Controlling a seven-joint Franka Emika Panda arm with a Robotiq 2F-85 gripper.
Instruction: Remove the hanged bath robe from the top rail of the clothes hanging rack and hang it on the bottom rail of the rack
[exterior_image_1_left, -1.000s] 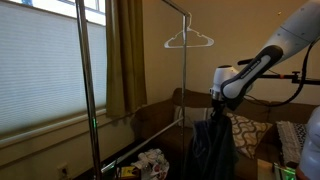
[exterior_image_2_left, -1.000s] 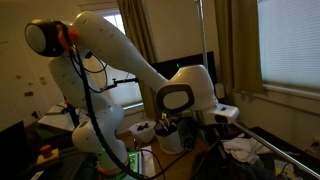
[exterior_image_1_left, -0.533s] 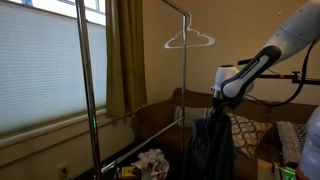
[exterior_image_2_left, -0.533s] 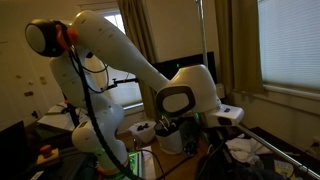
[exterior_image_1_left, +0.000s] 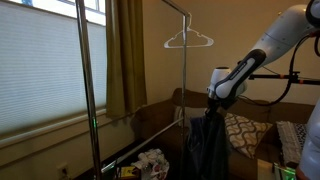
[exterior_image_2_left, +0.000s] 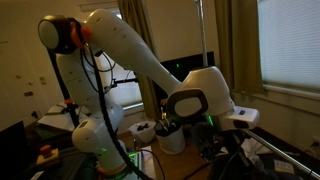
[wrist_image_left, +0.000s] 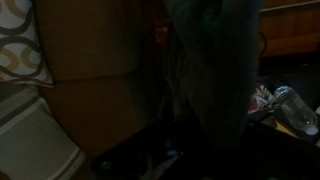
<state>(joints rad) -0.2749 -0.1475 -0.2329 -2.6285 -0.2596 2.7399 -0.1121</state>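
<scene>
Next, my gripper carries the robe (exterior_image_1_left: 210, 146) outward to the low bar's end by the upright pole and releases it there, since that end lies outward of my gripper.
The dark bath robe (exterior_image_1_left: 210, 146) hangs as a long limp bundle from my gripper (exterior_image_1_left: 212, 107), beside the rack's right upright pole (exterior_image_1_left: 185, 75). The gripper looks shut on the robe's top. An empty white hanger (exterior_image_1_left: 188, 40) hangs high by the end of the top rail (exterior_image_1_left: 150, 7). The low rail (exterior_image_1_left: 130, 152) runs near the floor. In the wrist view the dark robe fabric (wrist_image_left: 215, 70) fills the middle; the fingers are lost in the dark. In an exterior view the arm's white wrist (exterior_image_2_left: 200, 104) blocks the gripper.
A brown sofa (exterior_image_1_left: 160, 115) with a patterned pillow (exterior_image_1_left: 246, 128) stands behind the rack; the pillow also shows in the wrist view (wrist_image_left: 18, 50). Loose clutter (exterior_image_1_left: 150, 163) lies on the floor under the rack. A curtain (exterior_image_1_left: 125, 55) and a blinded window (exterior_image_1_left: 40, 60) are at the left.
The arm has shifted toward the rack and its elbow has moved with it. The gripper with the robe has moved slightly nearer the rack's pole. The hanger has not moved.
</scene>
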